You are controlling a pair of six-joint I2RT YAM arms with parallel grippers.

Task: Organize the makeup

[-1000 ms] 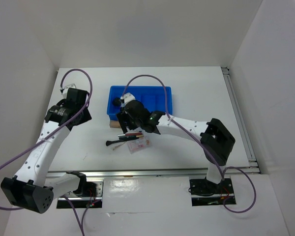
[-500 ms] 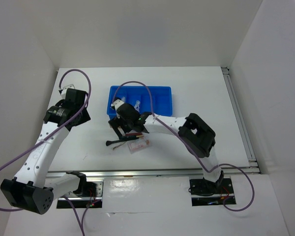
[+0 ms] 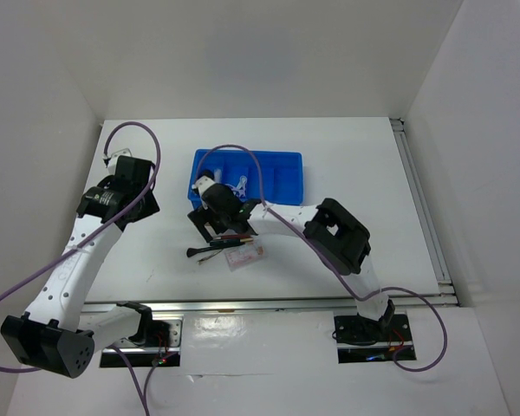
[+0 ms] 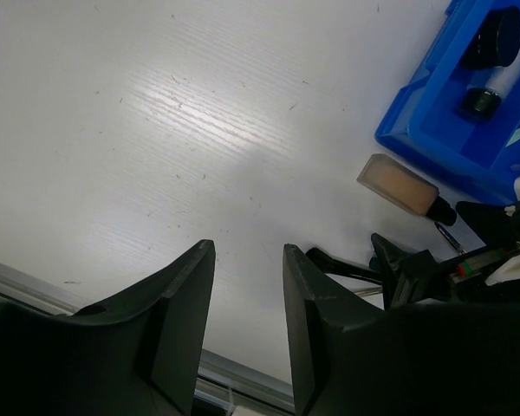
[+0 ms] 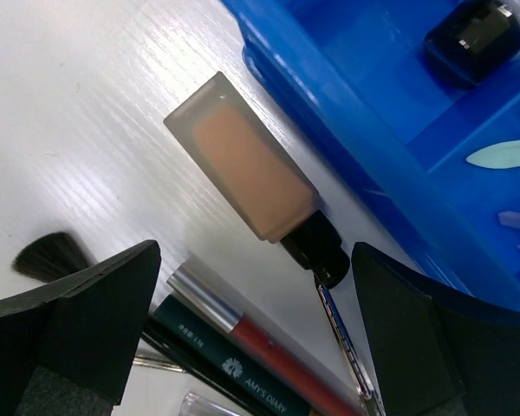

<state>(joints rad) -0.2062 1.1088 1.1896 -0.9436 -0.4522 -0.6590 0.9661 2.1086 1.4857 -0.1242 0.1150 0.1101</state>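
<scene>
I will next lower my right gripper's open fingers around the tan bottle's black cap and close on that narrow end, as it lies below, between them.
My right gripper (image 5: 251, 303) is open and hovers low over the makeup pile by the blue tray's front left corner (image 3: 218, 230). Between its fingers (image 5: 95, 312) lie a tan bottle with a black cap (image 5: 243, 169), a red tube with a silver cap (image 5: 243, 325), a dark teal pencil (image 5: 225, 368) and a thin blue stick (image 5: 347, 347). A black brush tip (image 5: 48, 256) lies at the left. The brush (image 3: 198, 251) and a pinkish clear packet (image 3: 245, 256) show from above. My left gripper (image 4: 247, 260) is open and empty, over bare table left of the pile (image 3: 143, 201).
The blue divided tray (image 3: 290, 160) stands behind the pile. It holds a black-capped item (image 5: 477, 35) and a pale clear piece (image 5: 503, 154). The tan bottle (image 4: 399, 185) lies against the tray's front wall (image 4: 433, 147). White walls enclose the table.
My right gripper has moved from over the tray's near edge down and left to the pile on the table. The left arm has not moved.
</scene>
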